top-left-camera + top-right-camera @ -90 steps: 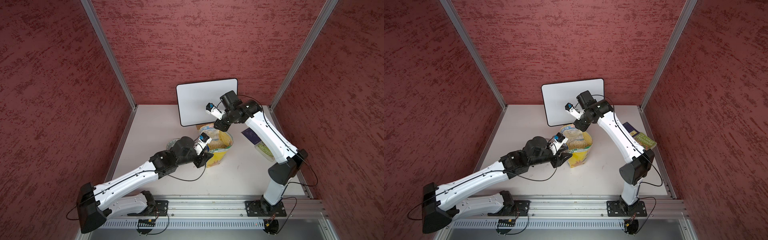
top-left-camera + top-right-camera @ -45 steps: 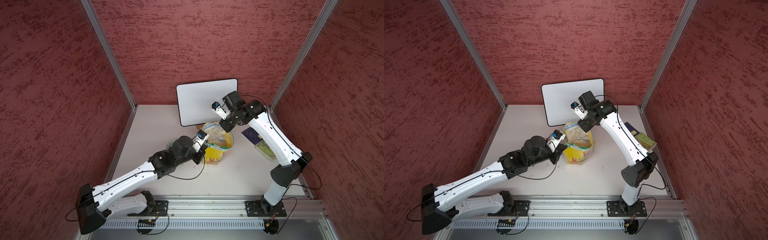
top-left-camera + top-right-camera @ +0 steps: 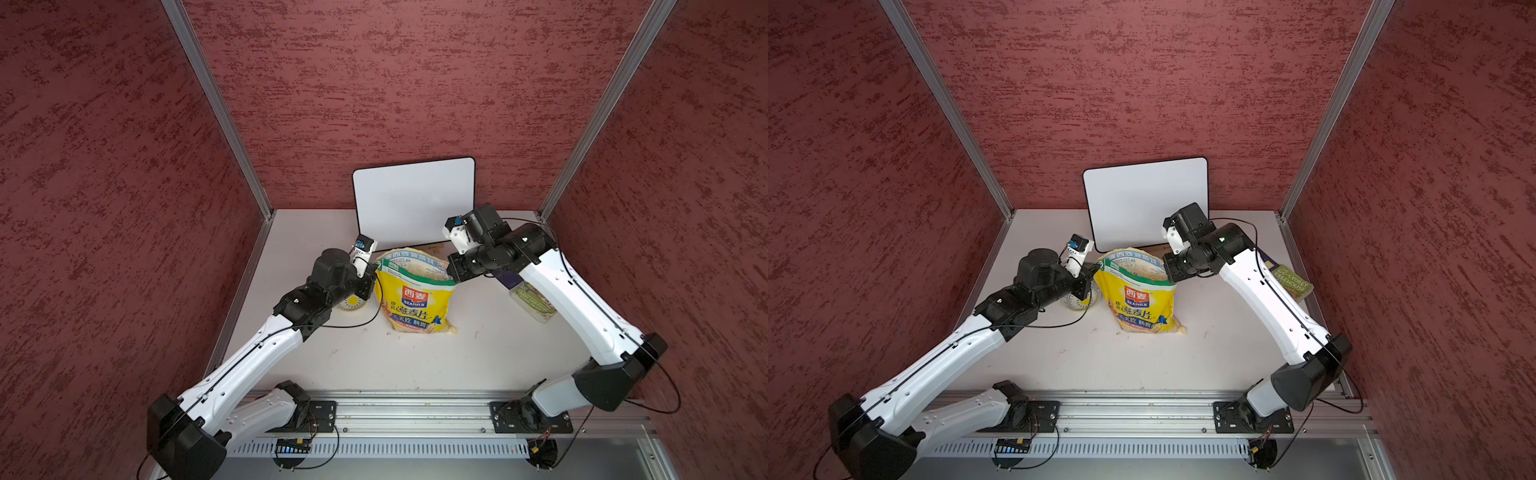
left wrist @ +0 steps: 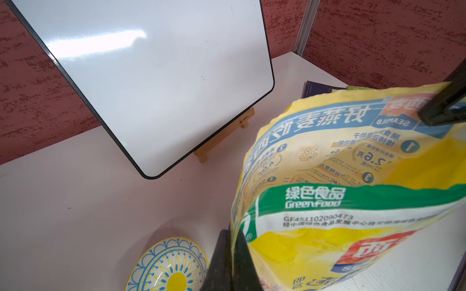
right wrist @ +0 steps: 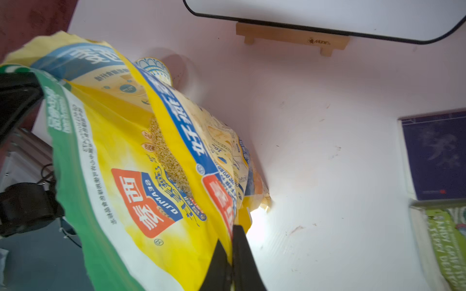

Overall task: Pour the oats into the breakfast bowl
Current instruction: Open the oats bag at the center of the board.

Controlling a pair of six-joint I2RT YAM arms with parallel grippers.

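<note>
The pouch [image 3: 415, 301] stands on the tabletop. My left gripper will next ease the held top edge outward toward the whiteboard [image 3: 414, 204] and let go.
The yellow oats pouch [image 3: 415, 301] [image 3: 1140, 301] stands upright mid-table, its mouth open. Pale oats [image 5: 169, 156] show inside it. My left gripper [image 3: 374, 272] [image 4: 231, 234] is shut on the pouch's left top edge. My right gripper [image 3: 451, 274] [image 5: 228, 236] is shut on its right top edge. The breakfast bowl [image 3: 352, 305] [image 3: 1077, 303] [image 4: 169, 267], white with a blue patterned rim and a yellow flower, sits on the table just left of the pouch. In both top views my left wrist partly hides it.
A whiteboard [image 3: 413, 203] on a small wooden stand [image 4: 222, 137] leans at the back wall behind the pouch. A dark blue book [image 5: 433, 156] and a green book [image 3: 1289, 282] lie at the right edge, under my right arm. Red walls close in three sides.
Both grippers have shut on the pouch's top edges. My right gripper has moved right and the pouch now stands taller, its mouth stretched between the two grippers.
</note>
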